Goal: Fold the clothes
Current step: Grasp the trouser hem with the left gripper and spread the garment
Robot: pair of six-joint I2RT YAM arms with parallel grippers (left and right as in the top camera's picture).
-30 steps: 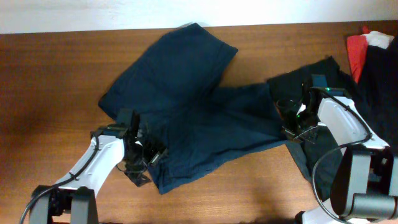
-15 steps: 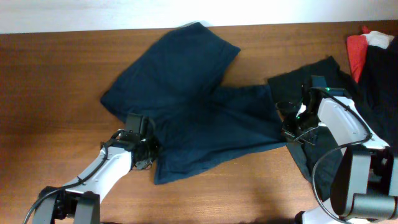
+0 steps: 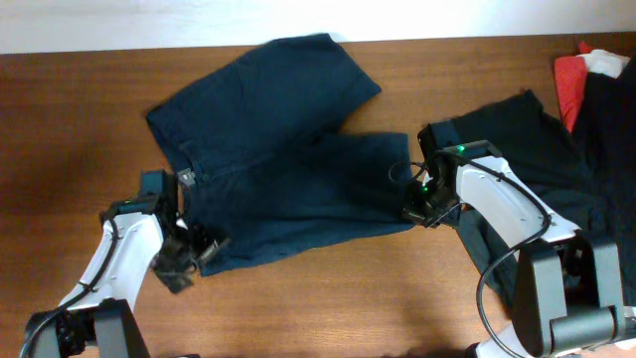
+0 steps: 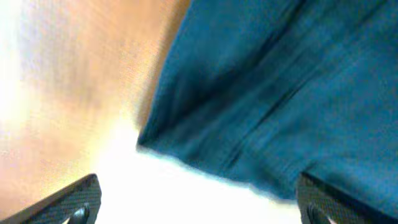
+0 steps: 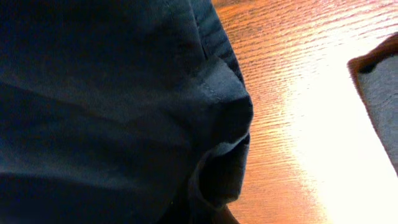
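The navy-blue garment's near corner (image 3: 206, 270) (image 4: 148, 140) is just ahead of the gripper's wide-open fingers, so I need to turn my left gripper and lower it onto that corner to pinch it.
The navy-blue trouser-like garment (image 3: 278, 149) lies spread out flat across the middle of the table, waistband to the left. My left gripper (image 3: 189, 261) is open at its lower-left corner; in the left wrist view the fingers (image 4: 202, 202) stand wide apart with the fabric edge (image 4: 280, 93) just ahead of them. My right gripper (image 3: 415, 207) is at the garment's right edge, shut on a bunched fold of the navy fabric (image 5: 211, 124). The black garment (image 3: 517, 139) lies to the right of it.
A red and white cloth (image 3: 574, 78) and more dark clothes lie at the far right edge. A corner of the black garment shows in the right wrist view (image 5: 380, 81). Bare wooden table (image 3: 79, 119) lies to the left and along the front.
Both arms moved left, and the navy garment slid leftward with them. The left gripper, earlier on the garment's lower corner, now stands open beside it.
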